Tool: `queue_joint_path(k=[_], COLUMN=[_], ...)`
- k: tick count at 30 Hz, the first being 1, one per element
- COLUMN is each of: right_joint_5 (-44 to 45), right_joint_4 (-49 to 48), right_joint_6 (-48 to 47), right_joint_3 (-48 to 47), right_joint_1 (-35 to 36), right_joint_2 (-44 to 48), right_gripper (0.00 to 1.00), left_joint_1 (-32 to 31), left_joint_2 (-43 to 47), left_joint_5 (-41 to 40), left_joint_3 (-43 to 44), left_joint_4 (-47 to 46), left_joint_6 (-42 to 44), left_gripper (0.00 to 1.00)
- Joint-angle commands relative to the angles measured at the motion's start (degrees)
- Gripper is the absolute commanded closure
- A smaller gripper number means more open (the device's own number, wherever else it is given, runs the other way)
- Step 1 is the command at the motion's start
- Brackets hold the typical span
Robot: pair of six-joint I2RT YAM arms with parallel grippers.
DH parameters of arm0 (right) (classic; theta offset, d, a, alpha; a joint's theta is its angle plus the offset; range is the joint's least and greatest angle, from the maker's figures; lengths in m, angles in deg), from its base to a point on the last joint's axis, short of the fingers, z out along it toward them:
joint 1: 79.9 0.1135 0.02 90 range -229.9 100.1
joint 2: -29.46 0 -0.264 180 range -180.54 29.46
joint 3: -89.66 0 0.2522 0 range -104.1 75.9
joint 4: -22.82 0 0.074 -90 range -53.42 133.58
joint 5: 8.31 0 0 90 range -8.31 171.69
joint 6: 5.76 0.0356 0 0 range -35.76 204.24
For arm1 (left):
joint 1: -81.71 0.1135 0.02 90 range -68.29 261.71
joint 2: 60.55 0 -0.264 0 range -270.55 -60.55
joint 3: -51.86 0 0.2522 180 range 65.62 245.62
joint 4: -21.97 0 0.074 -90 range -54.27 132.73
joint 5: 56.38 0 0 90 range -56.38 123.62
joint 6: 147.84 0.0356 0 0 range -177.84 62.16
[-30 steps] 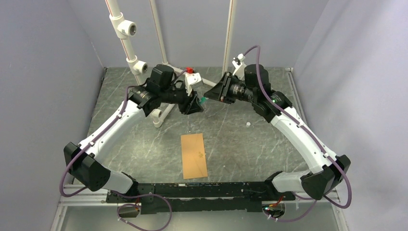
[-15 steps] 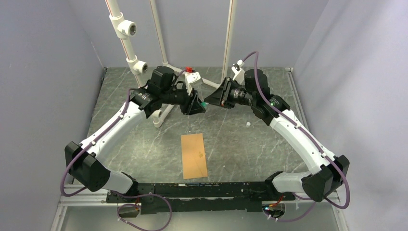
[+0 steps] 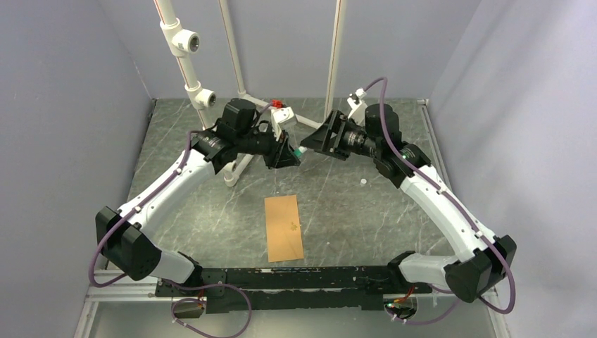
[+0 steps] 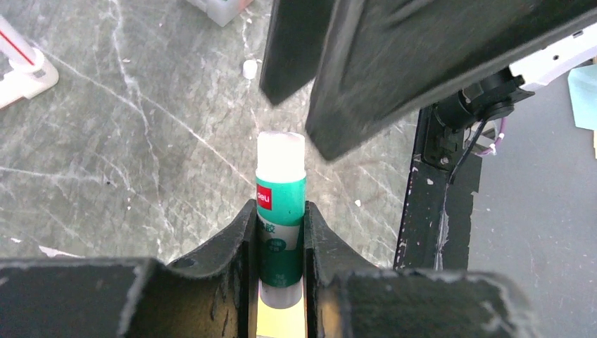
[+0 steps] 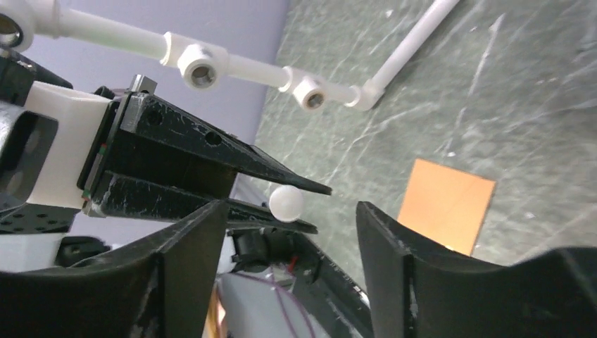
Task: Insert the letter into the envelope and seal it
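Observation:
I will next move my right gripper away from the glue stick [image 4: 280, 190] and tilt it down, then lower it to the small white cap on the tabletop.
The kraft-brown envelope [image 3: 284, 227] lies flat on the table near the front, its flap not visible, and it also shows in the right wrist view [image 5: 445, 204]. The letter is out of view. My left gripper [image 3: 293, 152] is raised over the table's middle and shut on a green-and-white glue stick [image 4: 280, 190], whose white top pokes out past the fingers. My right gripper [image 5: 290, 211] faces it, open, with the glue stick's white top [image 5: 286, 203] just ahead of its jaws and nothing between its fingers [image 4: 366, 70].
A white pipe frame [image 3: 190, 63] stands at the back left, one foot [image 3: 230, 176] near the left arm. A small white piece [image 3: 363, 182] lies on the marbled table right of centre. A black rail [image 3: 296, 278] runs along the front edge.
My right gripper has backed off a little from the left gripper's tip and its jaws have opened wide. The left gripper has stayed in place, tightened on the glue stick. The envelope has not moved.

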Motion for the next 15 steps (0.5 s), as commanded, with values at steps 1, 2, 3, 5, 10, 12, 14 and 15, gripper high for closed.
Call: queue_joint_path(k=[1, 2, 3, 5, 10, 12, 14, 15], right_joint_5=[10.8, 14.3, 17.7, 25.3, 41.0, 42.9, 42.9, 42.1], right_joint_4=[5.4, 7.7, 9.8, 13.5, 19.8, 20.5, 19.6, 18.7], right_joint_6=[-8.4, -10.1, -11.6, -14.5, -18.0, -18.5, -18.9, -19.2], right_joint_3=[-0.4, -0.4, -0.3, 0.7, 4.4, 5.8, 7.3, 8.0], right_joint_1=[-1.0, -1.5, -2.1, -2.8, -6.0, -7.9, -9.6, -10.3], right_joint_2=[3.9, 4.0, 3.9, 3.1, -3.3, -6.6, -9.5, -10.8], right_gripper=[0.26, 0.25, 0.25, 0.25, 0.27, 0.28, 0.3, 0.32], left_joint_1=[0.1, 0.1, 0.1, 0.2, 0.0, 0.0, -0.1, -0.1], left_joint_2=[1.6, 1.7, 1.9, 3.1, 6.9, 7.5, 8.0, 8.1], left_joint_5=[-2.4, -3.0, -3.2, -3.7, -4.0, -4.2, -4.1, -4.0], left_joint_3=[-0.8, -1.0, -0.9, -1.3, -3.9, -3.9, -4.3, -4.5], left_joint_4=[0.5, 0.9, 1.8, 2.2, 1.3, 1.8, 1.9, 1.8], left_joint_6=[0.6, 0.2, 0.0, -0.9, -2.2, -2.3, -2.4, -2.5], left_gripper=[0.98, 0.98, 0.97, 0.98, 0.98, 0.98, 0.98, 0.98])
